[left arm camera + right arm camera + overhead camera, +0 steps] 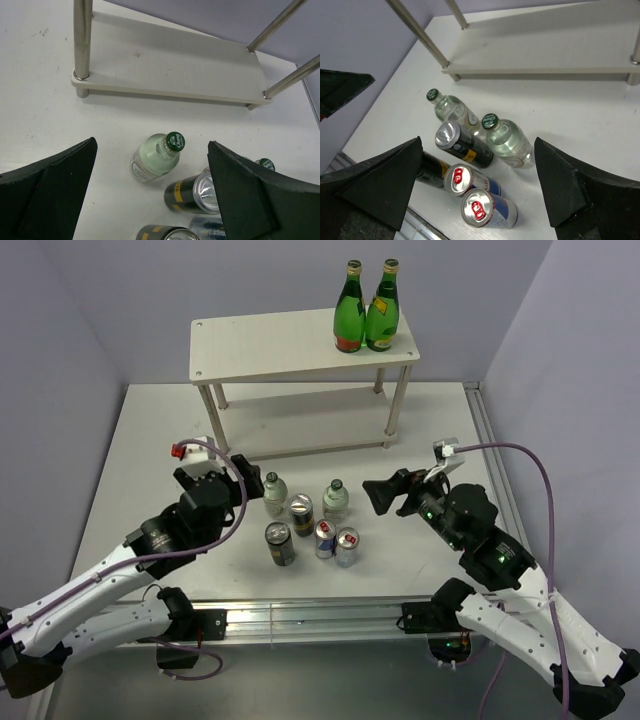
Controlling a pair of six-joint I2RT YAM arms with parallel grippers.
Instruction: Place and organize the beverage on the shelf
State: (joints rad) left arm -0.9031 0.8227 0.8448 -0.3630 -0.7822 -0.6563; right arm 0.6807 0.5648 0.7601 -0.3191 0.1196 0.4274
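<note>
Next, my left gripper turns, moves to the right in the top view and lowers around the bottle's green cap [271, 478] [175, 141], because one clear bottle stands nearest.
Six drinks stand in a cluster on the table in front of the shelf [280, 345]. They are two clear bottles [275, 493] [335, 498], two black-and-yellow cans [301, 513] [279, 543] and two silver-blue cans [325, 538] [347, 546]. My left gripper [248, 483] is open and empty, just left of the cluster. In the left wrist view the gripper [152, 167] frames a clear bottle [155, 159] and a black-and-yellow can [192, 192]. My right gripper [378, 495] is open and empty, just right of the cluster. In the right wrist view the gripper [477, 150] frames all six drinks.
Two tall green glass bottles [349, 308] [382, 306] stand on the right end of the shelf's top board. The lower board [170, 65] [545, 55] is bare. Thin metal legs [81, 45] stand at the shelf corners. Purple walls close in the table on three sides.
</note>
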